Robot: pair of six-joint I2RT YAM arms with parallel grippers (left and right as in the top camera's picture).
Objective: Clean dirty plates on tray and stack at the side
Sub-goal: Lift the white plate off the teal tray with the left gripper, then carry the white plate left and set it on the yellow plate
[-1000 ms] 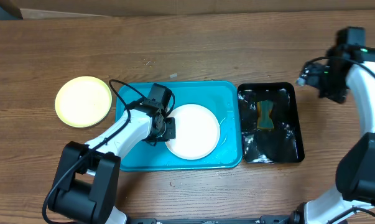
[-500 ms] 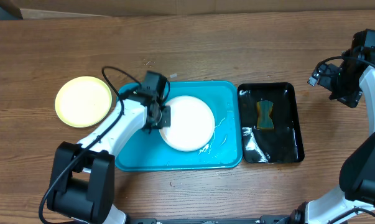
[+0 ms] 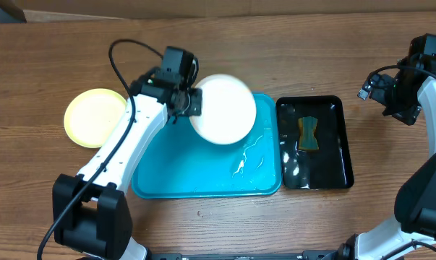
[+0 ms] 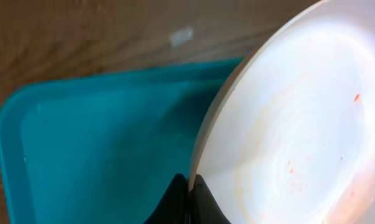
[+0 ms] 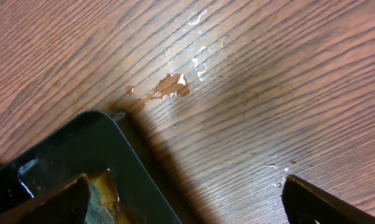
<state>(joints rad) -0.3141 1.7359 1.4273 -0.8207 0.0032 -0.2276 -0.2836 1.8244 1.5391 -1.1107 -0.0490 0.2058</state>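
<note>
The white plate [image 3: 223, 108] is already lifted in my shut left gripper, so my left gripper will next carry it via the black tray, then down onto the pale yellow-green plate [image 3: 96, 117] to release it there.
My left gripper [image 3: 191, 102] is shut on the left rim of a white plate [image 3: 223, 108] and holds it lifted over the far edge of the turquoise tray [image 3: 174, 173]. In the left wrist view the jaws [image 4: 190, 186] pinch the plate's rim; the plate [image 4: 299, 137] shows faint orange smears and specks, with the tray [image 4: 100, 143] below. A pale yellow-green plate [image 3: 96, 117] lies on the table left of the tray. My right gripper [image 3: 391, 90] is open and empty, above the bare table right of the black tray; its fingers [image 5: 187, 199] are wide apart. A third plate is not in view.
A black glossy tray [image 3: 333, 162] with water and a yellow-green sponge [image 3: 309, 134] sits right of the turquoise tray. Water droplets lie on the turquoise tray's right half [image 3: 250, 155] and on the wood [image 5: 175, 86] by the black tray's corner [image 5: 94, 143].
My left gripper has lifted the white plate off the tray floor and carried it toward the tray's far edge. The right arm has barely moved in the last half second.
</note>
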